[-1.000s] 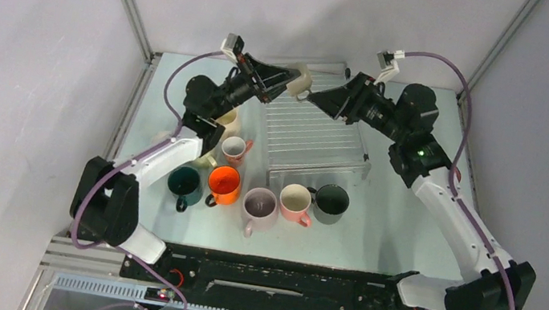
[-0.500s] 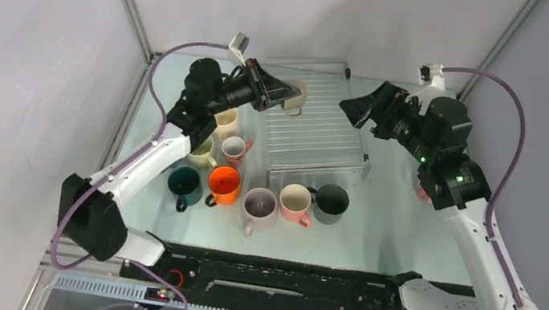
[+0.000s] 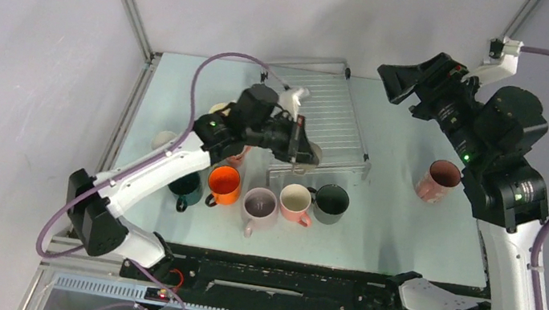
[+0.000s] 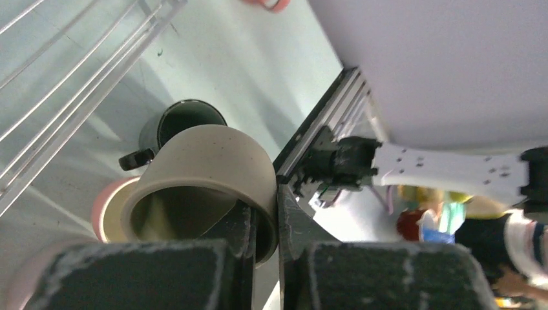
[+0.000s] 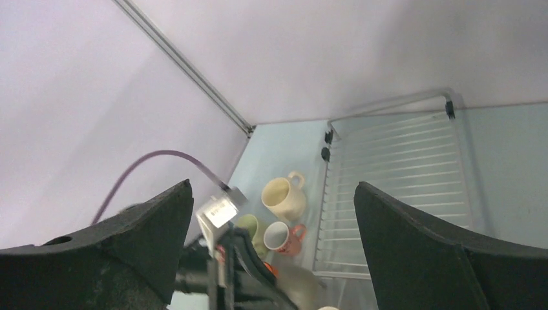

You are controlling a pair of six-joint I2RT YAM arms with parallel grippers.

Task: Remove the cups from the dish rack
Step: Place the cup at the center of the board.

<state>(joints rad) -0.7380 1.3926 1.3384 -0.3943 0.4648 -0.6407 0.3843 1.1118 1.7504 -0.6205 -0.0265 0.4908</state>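
Observation:
My left gripper will pull back, move down and let go of the cup, because the free tabletop by the black cup's near side is below and back.
My left gripper (image 3: 298, 145) is shut on the rim of a beige cup (image 3: 311, 155) and holds it over the front edge of the dish rack (image 3: 326, 110). In the left wrist view its fingers (image 4: 265, 216) pinch the beige cup's (image 4: 213, 165) wall, above a black cup (image 4: 184, 119) and a pink cup (image 4: 106, 203). The rack holds no cups. My right gripper (image 3: 405, 78) is open and empty, raised high past the rack's far right corner; in the right wrist view it (image 5: 273, 187) looks down on the rack (image 5: 400, 161).
On the table in front of the rack stand dark teal (image 3: 186, 185), orange (image 3: 224, 184), mauve (image 3: 259, 203), pink (image 3: 296, 200) and black (image 3: 331, 199) cups. A cream cup (image 5: 282, 196), a green one (image 5: 249, 226) and a white-and-orange one (image 5: 282, 237) stand left of the rack. A pink cup (image 3: 439, 181) stands at the right.
My left gripper has carried the beige cup from the rack's far left corner to its front edge. My right arm has pulled back and risen to the right, uncovering the pink cup there.

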